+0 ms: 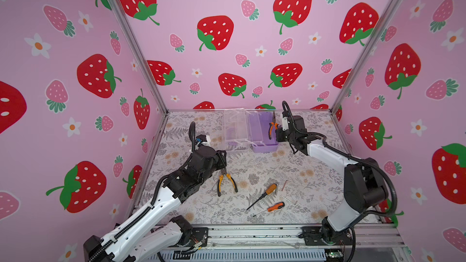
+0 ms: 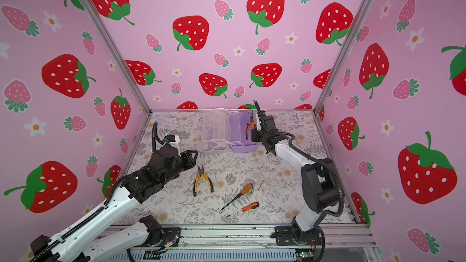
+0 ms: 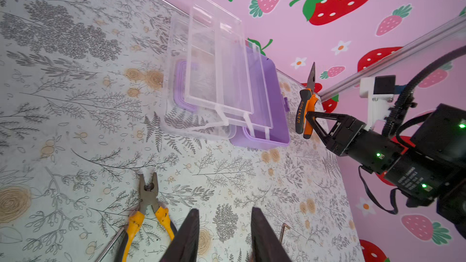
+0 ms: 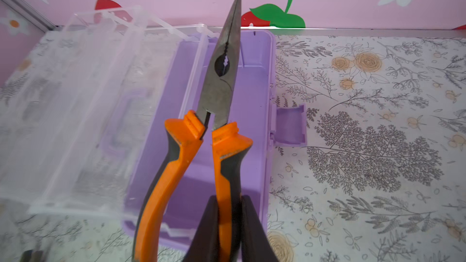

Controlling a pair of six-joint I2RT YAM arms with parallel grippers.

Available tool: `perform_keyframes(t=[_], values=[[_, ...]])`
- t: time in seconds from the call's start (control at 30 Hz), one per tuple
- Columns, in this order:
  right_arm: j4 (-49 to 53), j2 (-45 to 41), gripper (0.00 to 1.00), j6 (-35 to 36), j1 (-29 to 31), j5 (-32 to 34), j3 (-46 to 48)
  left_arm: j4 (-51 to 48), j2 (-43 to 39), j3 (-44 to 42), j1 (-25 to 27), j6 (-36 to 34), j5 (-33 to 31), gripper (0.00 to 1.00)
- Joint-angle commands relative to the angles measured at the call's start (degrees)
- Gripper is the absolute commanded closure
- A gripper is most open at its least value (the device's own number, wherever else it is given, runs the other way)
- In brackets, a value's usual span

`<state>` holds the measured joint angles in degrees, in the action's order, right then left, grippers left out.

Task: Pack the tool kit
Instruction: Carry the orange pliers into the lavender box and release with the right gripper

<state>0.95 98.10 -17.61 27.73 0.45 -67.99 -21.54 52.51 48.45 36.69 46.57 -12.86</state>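
Observation:
The box's empty bottom is below the right gripper, beside the clear tray [image 1: 235, 127], so next the robot should lower its right gripper toward the clear tray and let go of the pliers onto the box's bottom.
The lilac box [image 1: 265, 148] [image 2: 243, 149] stands open at the back of the table, its clear lid and tray [image 1: 235, 127] folded out to the left. My right gripper [image 4: 230, 199] [image 1: 274, 133] is shut on one handle of the orange-handled long-nose pliers [image 4: 222, 84] [image 2: 249, 127], which hang nose-up over the box's open well [image 4: 254, 91]. My left gripper [image 3: 225, 210] [image 1: 223, 158] is open and holds nothing. It hovers just beside the yellow-handled pliers [image 3: 148, 202] [image 1: 225, 180], which lie flat on the table.
Two orange-handled screwdrivers [image 1: 263, 195] [image 1: 273, 207] lie towards the front of the table. Small metal bits [image 1: 285, 185] [image 1: 290, 200] lie next to them. The box's latch [image 4: 290, 124] sticks out on its right side. Patterned walls close in the back and both sides.

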Motion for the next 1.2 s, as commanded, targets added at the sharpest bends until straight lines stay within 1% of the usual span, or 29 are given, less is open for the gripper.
perform_keyframes(t=[0.0, 0.17, 0.33, 0.5, 0.73, 0.83, 0.93, 1.07, 1.17], values=[[1.59, 4.15, 1.0, 5.0, -0.15, 3.84, -5.39, -1.4, 0.01, -0.01, -1.84, 0.46, 0.34, 0.63], [2.5, 10.26, 1.0, 6.77, -0.44, 2.57, -10.94, -1.01, 2.1, -0.13, -3.53, 0.72, 2.32, 0.63], [4.41, 16.27, 1.0, 7.07, -0.54, 0.81, -16.31, 0.5, 3.54, -0.65, -4.82, 1.1, 3.85, 0.64], [4.24, 20.83, 1.0, 5.95, -0.48, -4.88, -19.43, 1.27, 4.38, -0.91, -5.74, 1.81, 4.31, 0.64], [4.15, 25.38, 0.98, 4.33, -0.35, -10.33, -21.87, 2.37, 5.23, -1.41, -6.33, 2.34, 5.57, 0.64], [4.3, 26.46, 0.94, 4.48, -0.13, -11.14, -22.6, 2.77, 5.6, -1.84, -6.45, 2.84, 5.78, 0.65], [4.64, 27.3, 0.85, 4.42, -0.04, -11.45, -23.32, 2.99, 6.1, -1.82, -6.73, 2.9, 6.09, 0.65], [4.65, 27.7, 0.78, 4.07, -0.04, -11.7, -23.55, 3.06, 6.73, -1.51, -6.82, 2.92, 6.67, 0.65], [4.83, 27.42, 0.71, 4.07, -0.04, -11.96, -23.77, 3.21, 7.33, -1.47, -6.98, 3.17, 6.97, 0.65]])
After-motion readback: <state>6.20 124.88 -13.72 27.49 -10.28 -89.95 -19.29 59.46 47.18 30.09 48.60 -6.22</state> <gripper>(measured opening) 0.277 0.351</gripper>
